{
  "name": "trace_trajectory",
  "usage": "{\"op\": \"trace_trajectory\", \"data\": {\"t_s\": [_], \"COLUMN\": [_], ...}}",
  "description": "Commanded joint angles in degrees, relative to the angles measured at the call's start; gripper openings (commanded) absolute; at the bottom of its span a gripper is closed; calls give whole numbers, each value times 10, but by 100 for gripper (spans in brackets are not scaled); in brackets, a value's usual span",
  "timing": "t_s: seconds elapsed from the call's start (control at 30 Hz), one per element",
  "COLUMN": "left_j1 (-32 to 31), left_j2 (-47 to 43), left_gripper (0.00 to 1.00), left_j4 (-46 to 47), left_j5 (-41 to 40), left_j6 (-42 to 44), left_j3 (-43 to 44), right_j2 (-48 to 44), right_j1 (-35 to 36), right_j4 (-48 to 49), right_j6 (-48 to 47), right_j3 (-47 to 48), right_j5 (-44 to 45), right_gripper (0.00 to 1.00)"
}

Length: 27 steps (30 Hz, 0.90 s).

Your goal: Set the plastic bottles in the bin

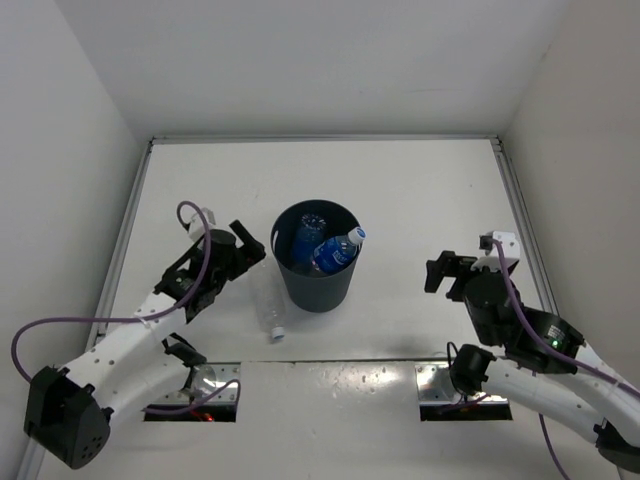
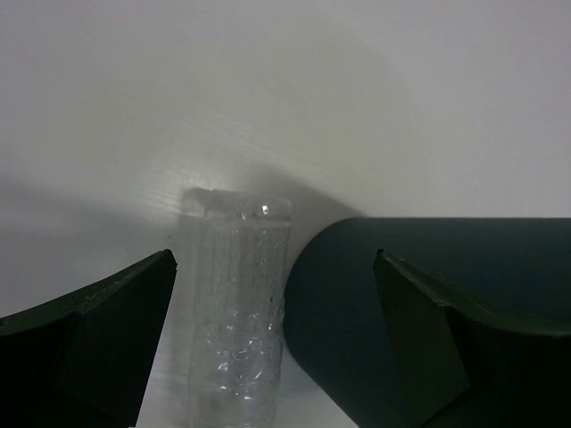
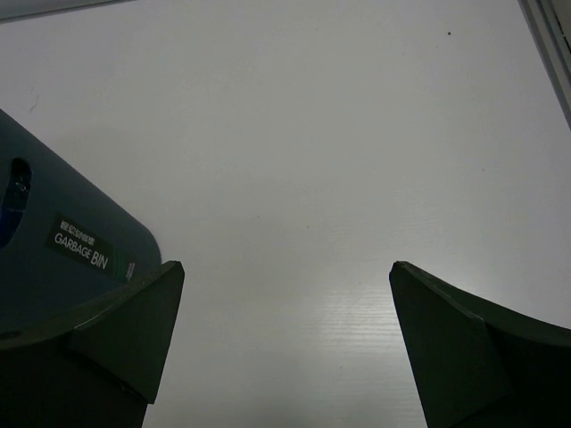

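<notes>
I should move my left gripper down and back toward my base, keep it open, and lower it around the clear bottle's middle (image 1: pixel 267 292) (image 2: pixel 236 308), because the bottle lies flat below its fingers.
The dark grey-blue bin (image 1: pixel 316 275) stands upright mid-table. Two blue-labelled bottles are in it; one (image 1: pixel 337 250) leans with its white cap over the right rim, the other (image 1: pixel 306 236) lies deeper. An unlabelled clear bottle (image 1: pixel 267 303) lies on the table just left of the bin, cap toward me. My left gripper (image 1: pixel 250 243) is open above that bottle's far end. In the left wrist view the gripper (image 2: pixel 274 259) has the bottle (image 2: pixel 234 312) and the bin wall (image 2: pixel 428 294) between its fingers. My right gripper (image 1: pixel 445 272) is open and empty, right of the bin. No white-and-red-labelled bottle shows.
White walls close in the table on three sides, with metal rails (image 1: pixel 125 230) along the left and right edges. In the right wrist view the open gripper (image 3: pixel 285 267) faces bare table, with the bin (image 3: pixel 53 232) and its "GARBAGE BIN" label at left.
</notes>
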Motion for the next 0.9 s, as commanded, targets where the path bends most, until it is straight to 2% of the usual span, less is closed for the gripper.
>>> {"op": "trace_trajectory", "data": {"t_s": [0.0, 0.3, 0.47, 0.6, 0.63, 0.77, 0.83, 0.87], "left_j1": [13, 13, 13, 13, 13, 26, 26, 26], "left_j2": [26, 2, 77, 124, 132, 151, 136, 125], "left_gripper": [100, 100, 100, 99, 97, 76, 71, 64], "left_j4": [44, 123, 167, 186, 186, 176, 158, 145], "left_j5": [105, 134, 185, 190, 190, 172, 155, 145], "left_j6": [-18, -24, -7, -1, -1, 4, 4, 4], "left_j3": [-28, -140, -145, -132, -127, -127, -121, -107], "right_j2": [-4, -4, -10, -16, -16, -16, -11, -11], "right_j1": [-2, -2, -2, -2, -2, -2, -2, -2], "right_j4": [10, 4, 4, 4, 4, 4, -1, -1], "right_j6": [0, 0, 6, 6, 6, 6, 11, 11], "right_j3": [-5, -5, -5, -10, -10, -10, -10, -10], "right_j5": [-8, -8, -8, -14, -14, -14, -14, -14], "right_gripper": [100, 100, 100, 100, 100, 100, 100, 100]}}
